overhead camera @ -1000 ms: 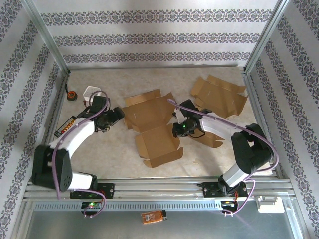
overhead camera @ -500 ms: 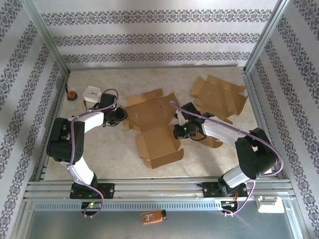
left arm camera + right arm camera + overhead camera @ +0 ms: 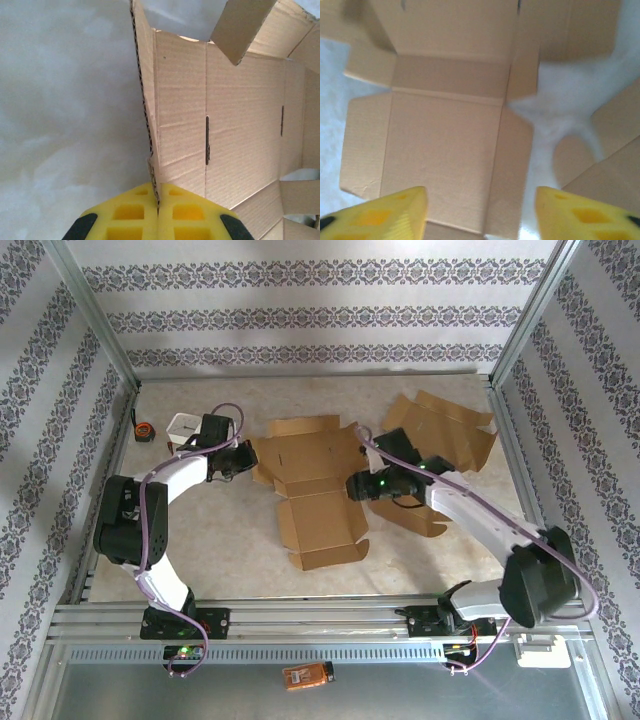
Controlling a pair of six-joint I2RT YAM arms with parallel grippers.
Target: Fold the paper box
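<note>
My left gripper is beside the slotted panel, which still lies flat. Next, I will lift the pinched side flap and tilt the whole panel up with it, then release it.
A brown cardboard box blank lies unfolded in the middle of the table. My left gripper is at its upper left edge, shut on a side flap that stands on edge between the yellow fingers. The slotted panel spreads out to the right of that flap. My right gripper hovers over the blank's right side, open, with nothing between its fingers. Below it lie the blank's flat panel and a right side flap.
A second unfolded cardboard blank lies at the back right, partly under my right arm. A white box and a small tape measure sit at the back left. Metal frame rails border the table.
The box blank has shifted toward the back and straightened. My left gripper has moved back with the flap. My right arm has swung up and its gripper has lifted over the blank's right edge.
</note>
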